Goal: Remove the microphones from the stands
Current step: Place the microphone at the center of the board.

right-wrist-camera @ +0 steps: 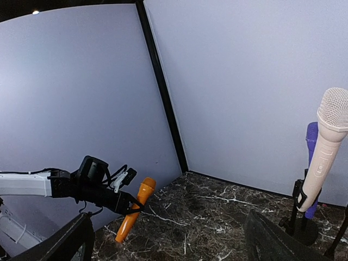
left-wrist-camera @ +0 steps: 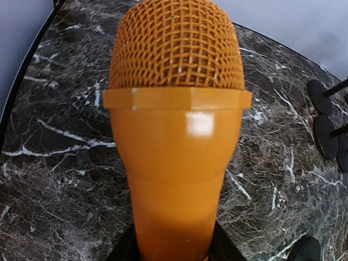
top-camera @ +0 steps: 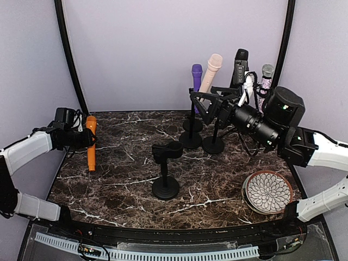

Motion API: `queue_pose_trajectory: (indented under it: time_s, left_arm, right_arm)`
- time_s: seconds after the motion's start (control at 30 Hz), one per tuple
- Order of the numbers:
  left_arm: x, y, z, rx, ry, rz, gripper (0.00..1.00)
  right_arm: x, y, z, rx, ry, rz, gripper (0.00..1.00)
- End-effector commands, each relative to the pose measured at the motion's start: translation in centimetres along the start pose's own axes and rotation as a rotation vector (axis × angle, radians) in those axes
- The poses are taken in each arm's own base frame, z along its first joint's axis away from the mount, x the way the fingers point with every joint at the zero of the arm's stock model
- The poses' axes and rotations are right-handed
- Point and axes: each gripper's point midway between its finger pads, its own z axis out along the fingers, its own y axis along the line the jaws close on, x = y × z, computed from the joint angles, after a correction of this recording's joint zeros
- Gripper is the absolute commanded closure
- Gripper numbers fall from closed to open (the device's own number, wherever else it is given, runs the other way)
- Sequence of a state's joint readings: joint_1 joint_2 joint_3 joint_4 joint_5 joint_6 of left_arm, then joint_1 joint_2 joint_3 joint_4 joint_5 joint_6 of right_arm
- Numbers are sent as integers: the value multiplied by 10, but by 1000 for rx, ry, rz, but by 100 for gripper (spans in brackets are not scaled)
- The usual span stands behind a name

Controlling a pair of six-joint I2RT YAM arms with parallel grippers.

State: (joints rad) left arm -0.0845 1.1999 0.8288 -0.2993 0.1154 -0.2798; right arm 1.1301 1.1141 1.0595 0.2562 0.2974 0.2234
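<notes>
The left gripper moves down next, tilts the orange microphone's raised head down, and releases the microphone flat on the bare marble, which lies clear below the gripper.
An orange microphone (top-camera: 91,148) hangs over the table's left side, head up and tail close to the marble. My left gripper (top-camera: 86,138) is shut on its body. In the left wrist view the mesh head (left-wrist-camera: 175,49) is at the top middle of the frame, with a black finger (left-wrist-camera: 122,251) on each side of the handle. An empty black stand (top-camera: 165,169) is at the table's middle. My right gripper (top-camera: 202,107) is open in the air by the back stands, holding nothing. Its view shows the orange microphone (right-wrist-camera: 133,209) far off to the left.
At the back right, a purple microphone (top-camera: 196,81), a beige one (top-camera: 211,70), a black one (top-camera: 240,66) and a glittery one (top-camera: 266,81) sit in stands. A patterned plate (top-camera: 267,191) lies front right. Grey walls enclose the table.
</notes>
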Motion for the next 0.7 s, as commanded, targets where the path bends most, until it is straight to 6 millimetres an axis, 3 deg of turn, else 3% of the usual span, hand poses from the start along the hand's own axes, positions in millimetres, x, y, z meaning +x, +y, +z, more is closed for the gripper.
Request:
queue_pose_trajectory:
  time_s: [0.0, 0.2, 0.37, 0.67]
  left_arm:
    - [11, 31, 31, -51, 45, -150, 100]
    - [41, 67, 63, -222, 209, -167, 100]
    - [54, 83, 72, -301, 267, -145, 97]
    - [66, 84, 81, -292, 308, -131, 61]
  right_arm:
    - [-6, -12, -10, 44, -29, 29, 3]
    - [-1, -23, -22, 85, -24, 51, 3]
    - [5, -29, -25, 107, -15, 66, 3]
    - [12, -33, -25, 124, -4, 80, 3]
